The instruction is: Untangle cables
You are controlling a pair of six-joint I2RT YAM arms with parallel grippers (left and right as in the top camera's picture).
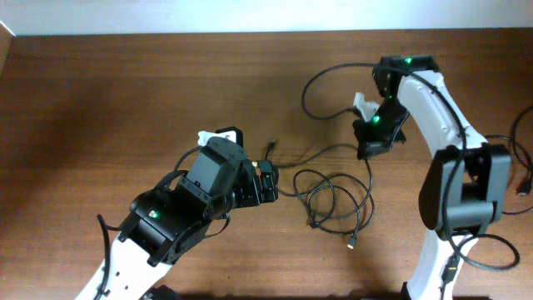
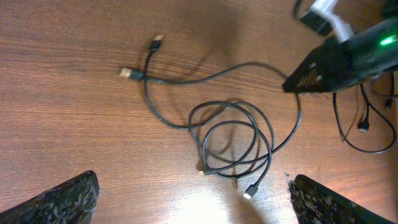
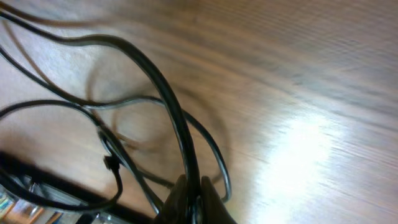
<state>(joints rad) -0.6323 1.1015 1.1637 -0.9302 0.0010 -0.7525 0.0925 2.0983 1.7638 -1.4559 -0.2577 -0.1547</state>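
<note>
The far tabletop is bare outward of my right gripper and to its right in the overhead view, so I will lift the cable, carry it out there and release it.
Thin black cables [image 1: 333,198] lie looped on the brown table at centre right, with small plug ends. In the left wrist view the coil [image 2: 233,140] lies ahead, and two plugs [image 2: 140,59] point left. My right gripper [image 1: 368,150] is shut on one cable [image 3: 177,118] and holds it above the table; the cable runs up between the fingers [image 3: 194,202]. My left gripper [image 1: 266,181] is open and empty, just left of the coil; its fingertips [image 2: 193,196] frame the coil's near end and its plugs.
More thin black cables [image 1: 520,167] lie at the right edge. A cable arc [image 1: 321,92] curves behind the right gripper. The table's far edge meets a white wall.
</note>
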